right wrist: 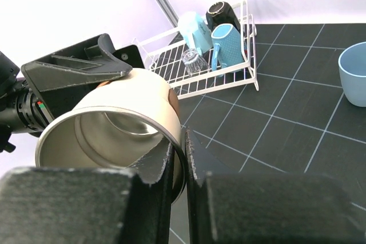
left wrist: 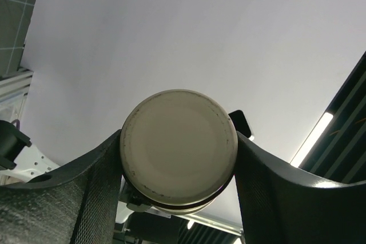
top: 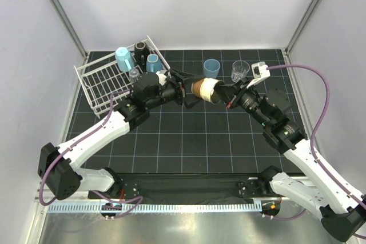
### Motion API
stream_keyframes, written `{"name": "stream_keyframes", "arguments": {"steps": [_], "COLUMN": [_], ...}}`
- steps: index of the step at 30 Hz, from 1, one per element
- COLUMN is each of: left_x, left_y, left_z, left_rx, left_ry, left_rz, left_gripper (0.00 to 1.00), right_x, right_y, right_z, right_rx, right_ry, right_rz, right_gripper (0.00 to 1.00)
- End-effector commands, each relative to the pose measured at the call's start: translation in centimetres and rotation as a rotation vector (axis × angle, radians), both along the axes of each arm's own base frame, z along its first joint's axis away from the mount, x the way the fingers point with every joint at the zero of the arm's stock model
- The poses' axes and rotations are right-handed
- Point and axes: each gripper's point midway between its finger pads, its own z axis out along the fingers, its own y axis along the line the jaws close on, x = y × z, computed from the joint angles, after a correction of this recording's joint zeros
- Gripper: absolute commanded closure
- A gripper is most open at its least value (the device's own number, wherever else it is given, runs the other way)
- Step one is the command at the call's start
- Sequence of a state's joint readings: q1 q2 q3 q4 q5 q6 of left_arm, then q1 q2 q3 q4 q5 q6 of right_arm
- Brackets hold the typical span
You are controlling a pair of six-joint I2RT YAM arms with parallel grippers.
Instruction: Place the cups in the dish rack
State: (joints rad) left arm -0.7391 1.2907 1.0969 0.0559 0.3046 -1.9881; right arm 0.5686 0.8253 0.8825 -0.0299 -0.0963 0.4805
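Observation:
My left gripper holds the brown cup (top: 207,89), and empty rack wires beside the tumbler (top: 124,58) lie to the left in the top view. Next it should swing there, tip downward, lower and release the cup.
The brown metallic cup (top: 207,89) lies on its side in mid-air over the middle of the mat, between both arms. My left gripper (top: 191,92) clasps its base; in the left wrist view both fingers press the sides of the cream bottom (left wrist: 171,161). My right gripper (right wrist: 184,147) is shut on the cup's rim (right wrist: 114,124), one finger inside and one outside. The white dish rack (top: 103,81) at the back left holds a light blue mug (top: 124,58), a black mug (top: 140,48), another light blue mug (top: 152,63) and a clear glass (top: 134,74).
A light blue cup (top: 211,67) and a clear glass (top: 240,70) stand on the black gridded mat behind the held cup. White walls enclose the mat at the left, back and right.

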Motion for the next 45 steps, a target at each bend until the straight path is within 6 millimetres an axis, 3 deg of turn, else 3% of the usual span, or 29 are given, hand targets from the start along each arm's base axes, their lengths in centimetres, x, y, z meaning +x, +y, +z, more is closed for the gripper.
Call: {"name": "stream_keyframes", "arguments": {"steps": [1, 3, 6, 12, 17, 26, 30, 35, 40, 45], "left_x": [-0.6, -0.6, -0.6, -0.8, -0.5, 1.5, 3.2, 6.5, 9.4, 11.5], "left_y": [0.4, 0.5, 0.6, 1.1, 2.3, 7.2, 9.4, 13.6, 19.8, 26.1], "left_z": [7.1, 7.2, 7.0, 6.6, 5.0, 3.0, 0.5, -1.1, 0.1, 0.2], "left_rx": [-0.232, -0.247, -0.251, -0.241, -0.168, 0.110, 0.353, 0.679, 1.028, 1.370], "left_ry": [-0.029, -0.039, -0.043, -0.051, -0.068, -0.217, -0.320, -0.456, -0.623, -0.648], "left_rz": [-0.008, -0.002, 0.004, 0.021, 0.053, 0.165, 0.206, 0.315, 0.499, 0.666], "left_gripper": [0.66, 0.84, 1.00, 1.00, 1.00, 1.00, 1.00, 1.00, 1.00, 1.00], "right_x": [-0.1, 0.0, 0.0, -0.1, -0.6, -2.0, -3.1, -4.9, -6.8, -8.7], "right_y": [0.6, 0.5, 0.3, -0.3, -0.9, -4.1, -5.9, -7.4, -8.3, -9.3], "right_z": [-1.2, -1.3, -1.7, -2.2, -2.3, -2.8, -3.6, -4.2, -4.4, -4.7], "right_rx": [-0.025, -0.031, -0.045, -0.065, -0.081, -0.120, -0.155, -0.182, -0.181, -0.212], "right_ry": [0.021, 0.028, 0.040, 0.058, 0.069, 0.122, 0.165, 0.209, 0.237, 0.267], "right_rz": [0.016, 0.008, 0.002, -0.022, -0.035, -0.142, -0.193, -0.207, -0.197, -0.180], "right_gripper": [0.87, 0.84, 0.72, 0.53, 0.38, 0.26, 0.25, 0.25, 0.25, 0.25]}}
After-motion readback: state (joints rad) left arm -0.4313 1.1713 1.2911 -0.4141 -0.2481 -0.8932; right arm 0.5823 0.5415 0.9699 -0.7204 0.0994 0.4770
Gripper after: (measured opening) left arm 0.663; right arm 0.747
